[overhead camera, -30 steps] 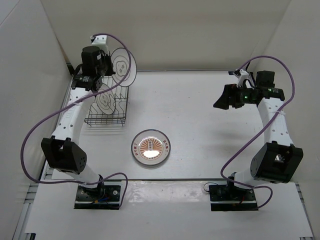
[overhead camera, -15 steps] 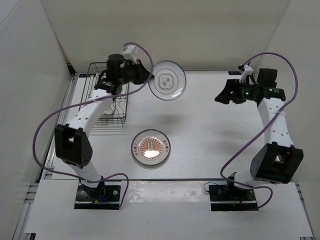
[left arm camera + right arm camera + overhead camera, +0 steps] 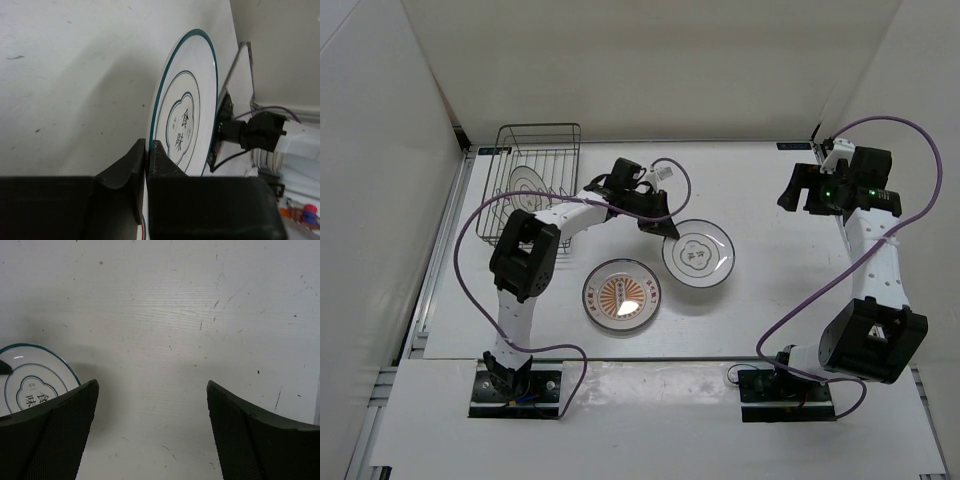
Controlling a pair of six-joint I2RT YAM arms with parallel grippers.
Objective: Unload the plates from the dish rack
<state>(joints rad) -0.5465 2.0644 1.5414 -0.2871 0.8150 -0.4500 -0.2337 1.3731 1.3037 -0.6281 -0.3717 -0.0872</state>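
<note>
I need to lower my left gripper and draw it back to lay the white plate flat on the tabletop beside the orange sunburst plate [image 3: 621, 295], then open it.
My left gripper [image 3: 667, 227] is shut on the back-left rim of a white plate [image 3: 698, 252] with a dark teal rim, held almost flat and low over the middle of the table. In the left wrist view the two fingers pinch that plate [image 3: 187, 115] at its edge. The orange sunburst plate [image 3: 621, 295] lies flat on the table just to its left. Another white plate [image 3: 530, 185] stands in the dark wire dish rack [image 3: 572, 160] at the back left. My right gripper [image 3: 792, 190] hangs open over the right of the table, and its wrist view catches the held plate [image 3: 30, 382] at the left edge.
White walls close in the table at the back and both sides. The left arm's purple cable [image 3: 470, 235] loops beside the rack. The dish rack stands against the left wall.
My left arm swung the white plate from above the rack rightward and down to the table's middle, turning it from upright to nearly flat. The right arm drew back a little to the right.
</note>
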